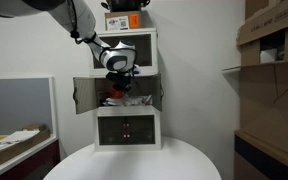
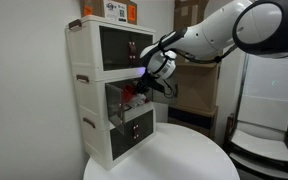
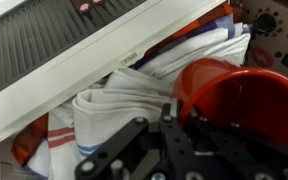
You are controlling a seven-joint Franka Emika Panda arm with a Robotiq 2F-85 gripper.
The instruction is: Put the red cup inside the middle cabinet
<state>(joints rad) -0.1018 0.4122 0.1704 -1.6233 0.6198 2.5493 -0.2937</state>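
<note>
The red cup is only just inside the opening of the cabinet, so my gripper needs to move it outward and deeper into the middle cabinet next, over the white cloths, to let it go.
The red cup fills the right of the wrist view, glossy, with its opening facing the camera. My gripper is shut on its rim. In both exterior views the gripper is at the mouth of the middle cabinet, whose doors stand open. The cup shows as a red patch just inside the opening. It sits over white cloths that lie in the compartment.
The bottom compartment has two dark marks on its front. The top compartment carries a brown box with orange labels. The stack stands on a round white table. Cardboard boxes are stacked at the side.
</note>
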